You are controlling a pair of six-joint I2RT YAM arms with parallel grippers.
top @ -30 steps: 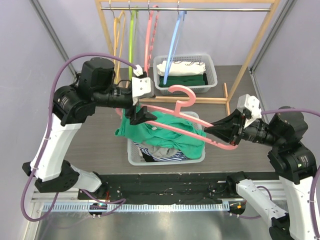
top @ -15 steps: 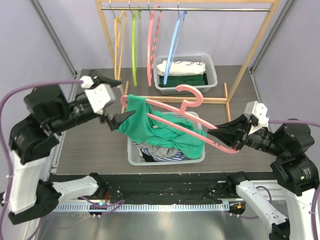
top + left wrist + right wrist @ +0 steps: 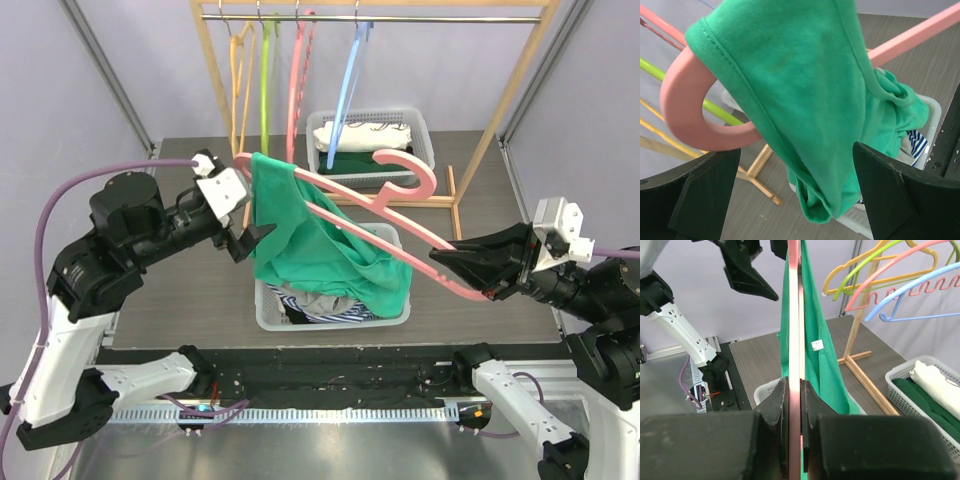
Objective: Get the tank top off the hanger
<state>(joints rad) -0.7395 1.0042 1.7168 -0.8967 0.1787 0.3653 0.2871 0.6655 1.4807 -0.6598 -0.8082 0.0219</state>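
One strap still holds the tank top on the hanger's raised end, so my left gripper reaches outward next and closes on that strap.
My right gripper is shut on the lower right arm of the pink hanger and holds it tilted above the table. In the right wrist view the hanger runs straight out from the shut gripper. The green tank top hangs by one strap over the hanger's raised left end, and its lower part rests in the front basket. My left gripper is open beside that end. In the left wrist view the gripper stands wide around the tank top and the hanger's rounded end, touching neither.
A white basket of mixed clothes stands under the tank top. A second basket with folded clothes sits at the back under a wooden rack. Orange, green, pink and blue hangers hang on its rail.
My left gripper opened fully and drew back to the left. The right gripper lifted and tilted the hanger, so the tank top now dangles from its left end.
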